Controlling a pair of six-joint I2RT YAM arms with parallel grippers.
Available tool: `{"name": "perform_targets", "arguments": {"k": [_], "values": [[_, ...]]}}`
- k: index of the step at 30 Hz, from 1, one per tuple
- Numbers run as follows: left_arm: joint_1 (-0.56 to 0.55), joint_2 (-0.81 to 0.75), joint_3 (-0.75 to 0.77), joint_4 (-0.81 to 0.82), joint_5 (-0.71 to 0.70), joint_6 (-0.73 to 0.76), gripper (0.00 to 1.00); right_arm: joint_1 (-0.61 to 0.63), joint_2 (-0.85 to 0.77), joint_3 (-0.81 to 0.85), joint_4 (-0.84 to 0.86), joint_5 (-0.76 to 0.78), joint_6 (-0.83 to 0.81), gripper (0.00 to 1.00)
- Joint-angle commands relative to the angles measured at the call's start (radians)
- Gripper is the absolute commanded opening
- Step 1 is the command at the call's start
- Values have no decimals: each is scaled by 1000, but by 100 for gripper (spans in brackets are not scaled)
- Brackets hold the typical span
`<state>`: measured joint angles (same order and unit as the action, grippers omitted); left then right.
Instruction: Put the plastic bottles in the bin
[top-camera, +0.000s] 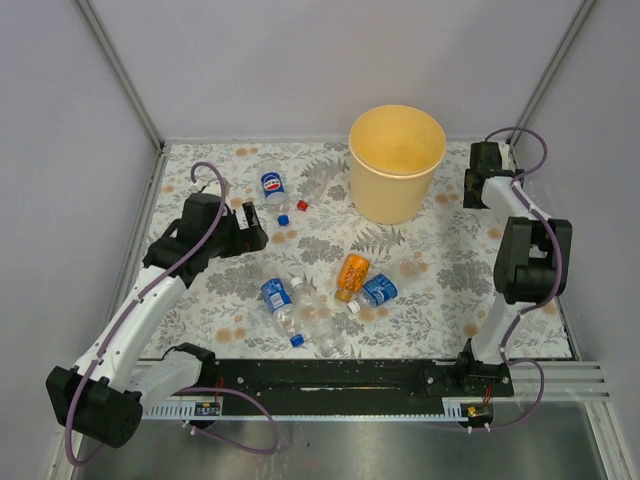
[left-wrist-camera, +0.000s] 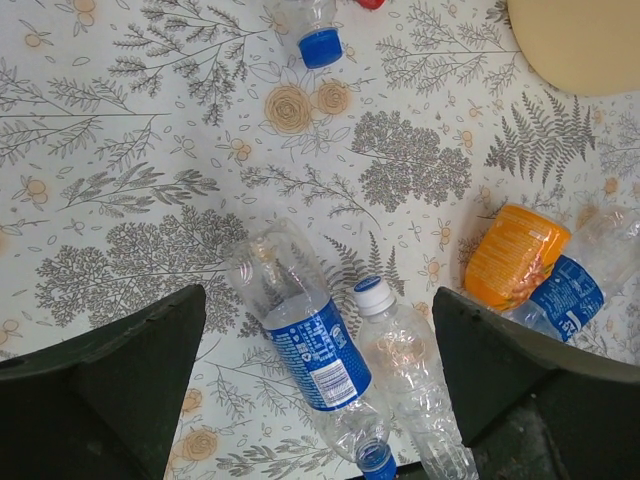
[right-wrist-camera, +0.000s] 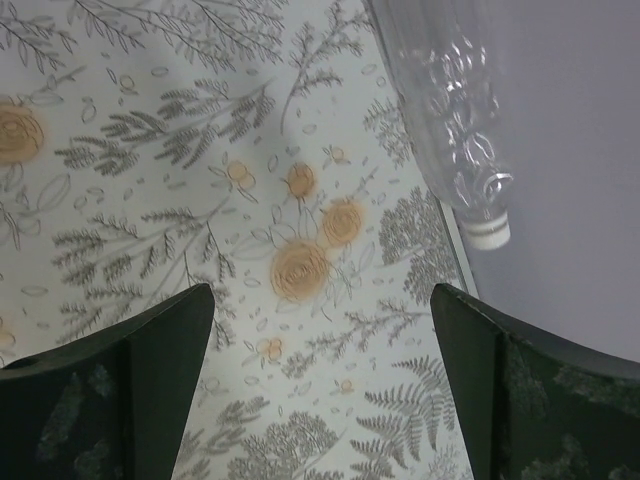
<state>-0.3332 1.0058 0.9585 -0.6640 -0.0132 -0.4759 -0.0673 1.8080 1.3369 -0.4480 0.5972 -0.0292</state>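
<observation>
My right gripper moves down and to its right in the wrist view next. The clear bottle's end with the cap (right-wrist-camera: 480, 200) lies there, and bare cover is between my fingers.
The bin (top-camera: 397, 160), a pale yellow-orange bucket, stands at the back middle of the table. A blue-labelled bottle (top-camera: 272, 185) lies at the back left. More plastic bottles lie in the front middle: a blue-labelled one (top-camera: 277, 298), clear ones (top-camera: 322, 328), an orange one (top-camera: 352, 275) and another blue-labelled one (top-camera: 378, 290). My left gripper (top-camera: 258, 228) hangs open over the table; its wrist view shows the blue-labelled bottle (left-wrist-camera: 305, 345) and a clear white-capped one (left-wrist-camera: 410, 375) below the open fingers. My right gripper (top-camera: 472, 190) is open at the back right, near a clear bottle (right-wrist-camera: 450, 110) by the wall.
A red cap (top-camera: 302, 205) lies near the back-left bottle. White walls close in the floral table cover on three sides. A black rail (top-camera: 330, 375) with the arm bases runs along the near edge.
</observation>
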Motion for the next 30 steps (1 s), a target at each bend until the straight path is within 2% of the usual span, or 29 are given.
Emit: {"name": "perform_targets", "arguments": {"k": [1,6,9,20,30], "values": [[-7,20,51,20,97,-15,99,-28,124,186,-37,-31,-51,99],[-9,45,62,17,102,-18,99,-60,278,350,-104,-25,-37,99],[-9,39,60,14,93,-18,99,-74,344,396,-113,39,-78,99],[-13,16,28,21,144,-6,99,-172,421,390,-57,104,-124,99],[-23,33,17,26,156,6,99,-262,488,490,-103,65,-120,99]]}}
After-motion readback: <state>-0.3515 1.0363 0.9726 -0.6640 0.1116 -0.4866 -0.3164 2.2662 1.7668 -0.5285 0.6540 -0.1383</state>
